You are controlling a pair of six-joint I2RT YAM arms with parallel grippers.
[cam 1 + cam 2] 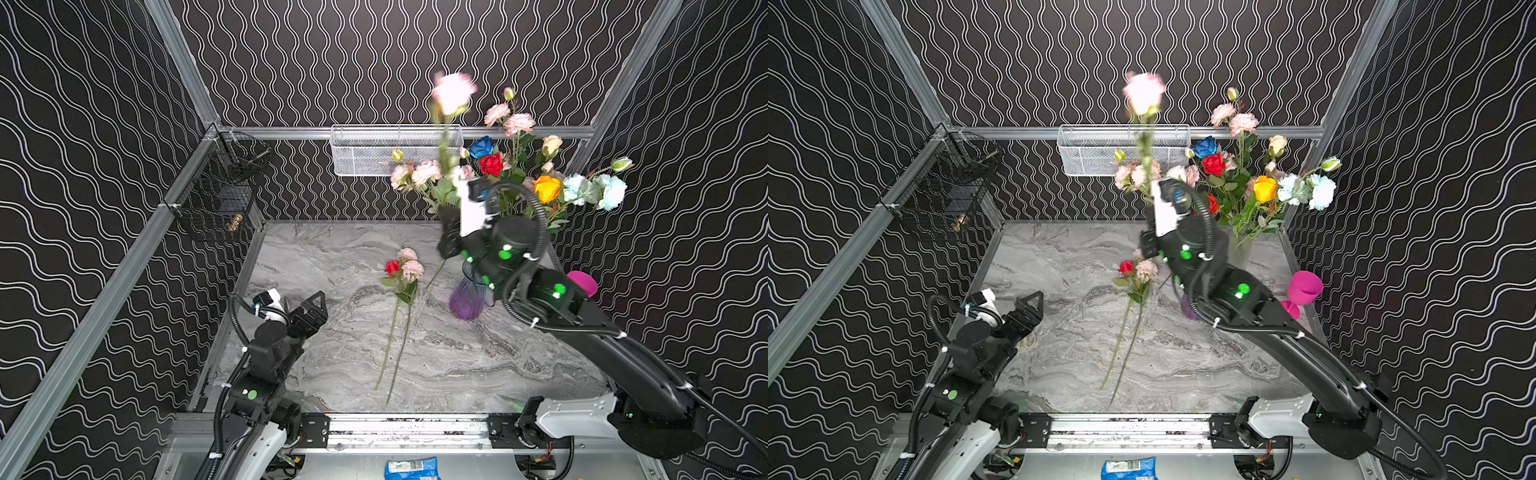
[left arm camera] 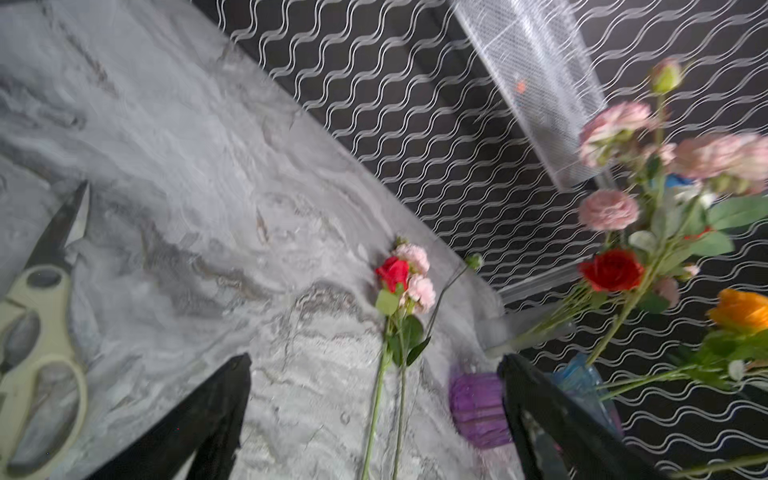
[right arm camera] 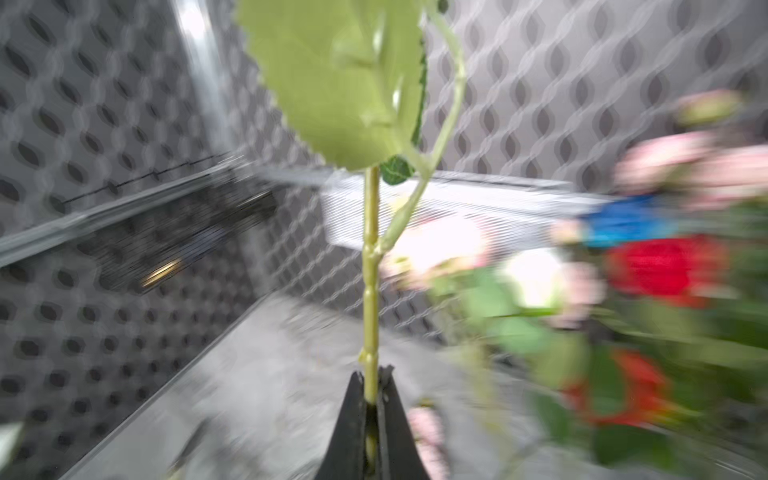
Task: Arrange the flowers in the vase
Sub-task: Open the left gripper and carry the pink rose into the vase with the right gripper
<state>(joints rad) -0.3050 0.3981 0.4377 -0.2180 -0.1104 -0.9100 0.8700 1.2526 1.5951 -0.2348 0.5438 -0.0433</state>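
Observation:
The rose is already upright with its bloom on top, so my right gripper will next move over the purple vase's blue neck (image 1: 473, 276), lower the stem inside and let go of it.
My right gripper (image 3: 371, 378) is shut on the green stem of a pale pink rose (image 1: 453, 93), held upright above the table beside the bouquet. Its bloom is blurred in both top views. A purple vase (image 1: 467, 299) with a blue neck (image 2: 582, 386) stands under my right arm and holds stems. Behind it a clear vase (image 1: 1241, 249) holds more. The flowers (image 1: 515, 166) standing there are pink, blue, red, orange and pale blue. A red rose and a pink spray (image 1: 401, 270) lie flat mid-table. My left gripper (image 2: 374, 370) is open and empty, low at the left.
Cream-handled scissors (image 2: 41, 332) lie on the marble beside my left gripper. A pink goblet (image 1: 1304, 289) stands at the right edge. A white mesh basket (image 1: 395, 149) hangs on the back wall, a black wire basket (image 1: 224, 187) on the left rail.

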